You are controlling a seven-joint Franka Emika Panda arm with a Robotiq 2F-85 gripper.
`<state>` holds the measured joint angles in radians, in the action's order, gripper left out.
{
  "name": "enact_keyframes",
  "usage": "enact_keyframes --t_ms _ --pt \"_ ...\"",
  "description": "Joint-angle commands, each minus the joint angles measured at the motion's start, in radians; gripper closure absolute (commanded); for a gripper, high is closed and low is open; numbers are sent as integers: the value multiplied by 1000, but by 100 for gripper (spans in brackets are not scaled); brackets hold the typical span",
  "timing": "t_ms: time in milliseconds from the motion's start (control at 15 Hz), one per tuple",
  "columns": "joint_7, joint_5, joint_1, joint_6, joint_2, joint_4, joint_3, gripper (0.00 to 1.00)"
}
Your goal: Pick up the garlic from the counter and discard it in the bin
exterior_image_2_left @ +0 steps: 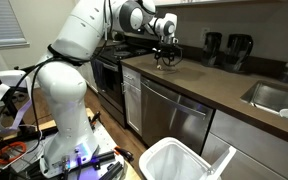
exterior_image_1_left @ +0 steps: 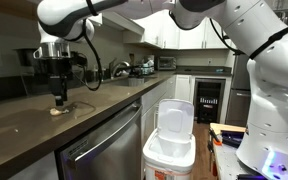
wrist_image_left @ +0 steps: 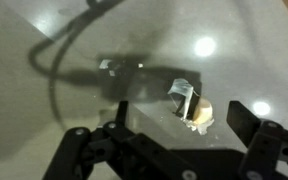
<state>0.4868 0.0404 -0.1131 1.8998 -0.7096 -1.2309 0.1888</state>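
The garlic piece (exterior_image_1_left: 57, 111) (wrist_image_left: 198, 113) lies just below my gripper, already between its open black fingers. My gripper needs to lower slightly toward the counter, then close on it.
A small cream-white garlic piece (wrist_image_left: 198, 113) lies on the glossy dark counter (exterior_image_1_left: 104, 100), also visible in an exterior view (exterior_image_1_left: 56, 111). My gripper (wrist_image_left: 182, 116) is open and hangs just above the counter, with the garlic between its black fingers, nearer the right one. It shows in both exterior views (exterior_image_1_left: 58, 98) (exterior_image_2_left: 166, 63). The fingers do not touch the garlic. The white bin (exterior_image_1_left: 169, 150) stands on the floor in front of the counter with its lid raised, and shows again in an exterior view (exterior_image_2_left: 176, 160).
A steel-fronted dishwasher (exterior_image_2_left: 179, 118) sits under the counter beside the bin. A sink (exterior_image_2_left: 274, 95) is set into the counter further along. Black appliances (exterior_image_2_left: 224, 47) stand at the back wall. The robot's white base (exterior_image_1_left: 269, 110) stands on a raised platform near the bin.
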Motion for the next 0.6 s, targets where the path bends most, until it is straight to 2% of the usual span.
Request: enact_keyframes --t_ms 0,467,533 --pt "0 -36 4 7 -27 35 13 0" --pt "-8 -53 -4 11 -48 36 12 0" --pt "-10 -48 -7 12 -51 36 9 5"
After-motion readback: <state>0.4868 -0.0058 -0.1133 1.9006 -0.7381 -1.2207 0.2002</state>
